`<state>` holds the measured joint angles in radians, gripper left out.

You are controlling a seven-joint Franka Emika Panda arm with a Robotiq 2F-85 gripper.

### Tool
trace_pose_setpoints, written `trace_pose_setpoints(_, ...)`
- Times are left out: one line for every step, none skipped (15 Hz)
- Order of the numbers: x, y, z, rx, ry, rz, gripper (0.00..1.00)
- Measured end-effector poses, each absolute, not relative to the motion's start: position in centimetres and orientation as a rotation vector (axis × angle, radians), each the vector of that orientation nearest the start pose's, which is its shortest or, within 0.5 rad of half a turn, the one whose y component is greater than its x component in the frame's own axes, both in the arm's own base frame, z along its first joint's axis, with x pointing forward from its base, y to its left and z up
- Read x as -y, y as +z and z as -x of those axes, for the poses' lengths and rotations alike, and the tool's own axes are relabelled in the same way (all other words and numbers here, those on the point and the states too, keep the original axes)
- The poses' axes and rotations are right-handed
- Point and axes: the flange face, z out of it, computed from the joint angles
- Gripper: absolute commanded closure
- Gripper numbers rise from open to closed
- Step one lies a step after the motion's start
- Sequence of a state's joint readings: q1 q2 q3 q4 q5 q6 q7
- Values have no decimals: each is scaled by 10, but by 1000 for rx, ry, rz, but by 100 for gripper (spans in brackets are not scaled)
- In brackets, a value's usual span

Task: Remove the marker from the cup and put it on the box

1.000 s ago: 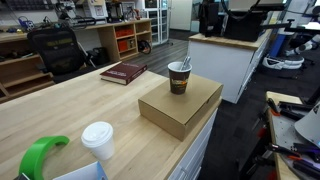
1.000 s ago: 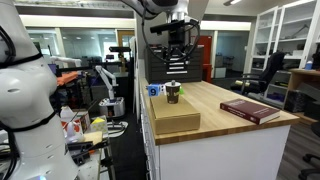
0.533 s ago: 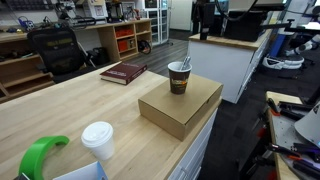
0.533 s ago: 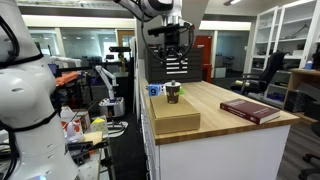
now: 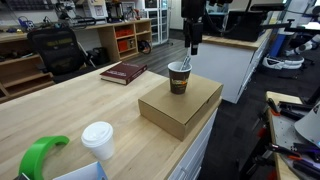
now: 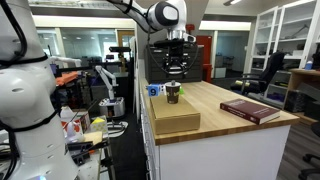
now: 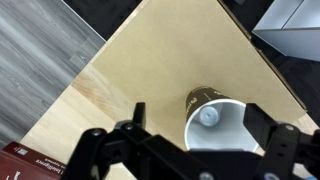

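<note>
Next, my open gripper lowers around the grey marker's upper end (image 5: 187,59) (image 7: 208,116), which lies below it between my fingers. That end pokes clear of the cup's rim.
The brown paper cup (image 5: 179,78) stands on the tan cardboard box (image 5: 185,108) on the wooden table. The grey marker (image 5: 186,64) stands in the cup, its top poking above the rim. My gripper (image 5: 192,38) hangs open a little above the cup. In an exterior view it (image 6: 176,68) is also over the cup (image 6: 172,94) and box (image 6: 173,117). The wrist view looks straight down into the cup (image 7: 222,132), with the marker's end (image 7: 207,116) inside and my open gripper (image 7: 200,126) straddling it, holding nothing.
A dark red book (image 5: 123,72) lies on the table beyond the box, also seen in an exterior view (image 6: 250,110) and the wrist view (image 7: 25,160). A white lidded cup (image 5: 97,140) and a green object (image 5: 35,158) sit near the front. A counter (image 5: 230,50) stands behind.
My gripper has come down and across until it hangs over the cup. Cup, marker and box have not moved.
</note>
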<state>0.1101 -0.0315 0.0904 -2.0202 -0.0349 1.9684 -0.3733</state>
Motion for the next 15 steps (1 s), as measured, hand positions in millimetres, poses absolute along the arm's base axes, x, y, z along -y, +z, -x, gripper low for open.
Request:
trace_pose_setpoints(-107,459,-534,918,44,3036,0)
trace_pose_setpoints(-107,455,-535,919,51,3033,0)
trace_pose_setpoints(-108,453,-536,920,55,3031,0)
trace_pose_setpoints(-109,452,-536,925,57,3029,0)
trace_pose_setpoints(-110,452,-536,931,56,3027,0)
trace_pose_setpoints(-112,452,-536,937,55,3025,0)
trace_pose_setpoints(-114,452,-535,944,56,3022,0)
trace_pose_setpoints(-116,451,-535,950,57,3017,0)
trace_pose_setpoints(-118,450,-535,959,60,3010,0)
trace_pose_setpoints(-120,448,-535,967,64,3004,0)
trace_pose_setpoints(-122,446,-535,972,69,2997,0)
trace_pose_setpoints(-124,444,-535,976,75,2990,0)
trace_pose_setpoints(-125,442,-535,980,81,2983,14)
trace_pose_setpoints(-126,440,-535,985,86,2977,26)
trace_pose_setpoints(-126,438,-535,992,89,2971,31)
